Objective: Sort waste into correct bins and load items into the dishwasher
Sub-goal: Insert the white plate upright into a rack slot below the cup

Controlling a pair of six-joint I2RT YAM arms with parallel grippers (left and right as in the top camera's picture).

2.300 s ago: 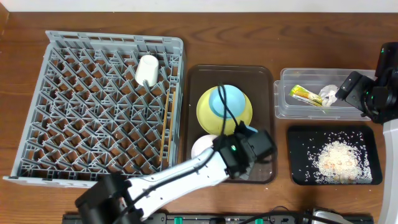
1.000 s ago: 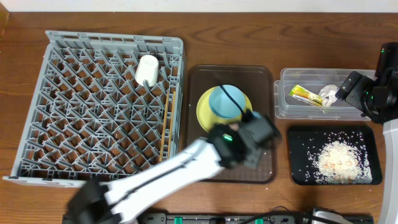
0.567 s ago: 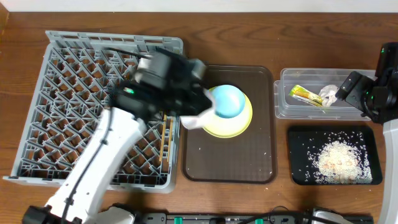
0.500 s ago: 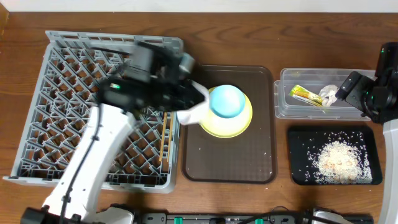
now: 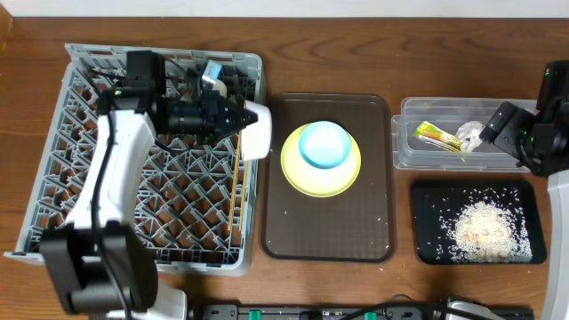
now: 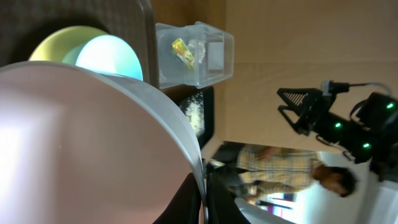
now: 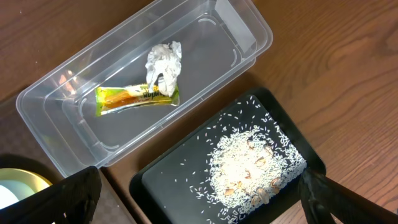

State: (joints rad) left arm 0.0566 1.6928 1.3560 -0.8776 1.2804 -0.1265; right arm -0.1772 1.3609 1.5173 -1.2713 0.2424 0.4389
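My left gripper draws the white bowl off the rack's side next, left in the overhead view, then lowers and releases it. The rack slots lie below there.
My left gripper (image 5: pixel 242 120) is shut on the rim of the white bowl (image 5: pixel 259 130), which stands on edge over the right wall of the grey dishwasher rack (image 5: pixel 107 191). In the left wrist view the bowl (image 6: pixel 81 143) fills the lower left of the frame, its rim pinched between the fingers (image 6: pixel 189 202). Chopsticks (image 5: pixel 236 187) lie in the rack. The light blue bowl (image 5: pixel 323 145) sits on the yellow plate (image 5: pixel 302 173). The clear tub (image 7: pixel 74 134) holds the wrapper (image 7: pixel 137 96) and tissue (image 7: pixel 163 62). Rice (image 7: pixel 255 165) lies in the black tray (image 7: pixel 168 180). My right gripper (image 7: pixel 199 208) hangs open above both bins.
The brown serving tray (image 5: pixel 329 227) lies between the rack and the bins, with the plate on its far half. My right arm (image 5: pixel 538 133) stands at the table's right edge. A person (image 6: pixel 280 177) shows in the background of the left wrist view.
My left arm lifted the white bowl off the brown tray and swung it left to the rack's right wall. The right arm has not moved.
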